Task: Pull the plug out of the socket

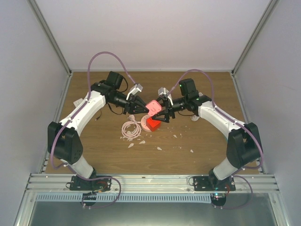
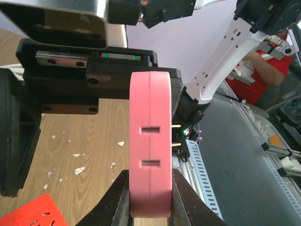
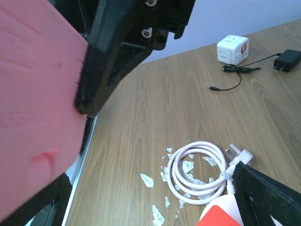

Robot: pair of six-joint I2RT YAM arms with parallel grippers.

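The tabletop beside the cord is below the pink block, to the left in the top view. My left gripper will next move across and down to let go of the block.
My left gripper is shut on a flat pink block with two slots on its edge, and holds it above the table. The pink block fills the left of the right wrist view. A red block with socket holes sits on the table below, apart from the pink one; it shows at the left wrist view's bottom left and beside my right finger. My right gripper is open beside the pink block, above the red one. A coiled pale pink cable with a pronged plug lies left of it.
White scraps litter the wooden table. A white cube socket and a black adapter with a thin cord lie farther off. The enclosure walls and the metal rail bound the table.
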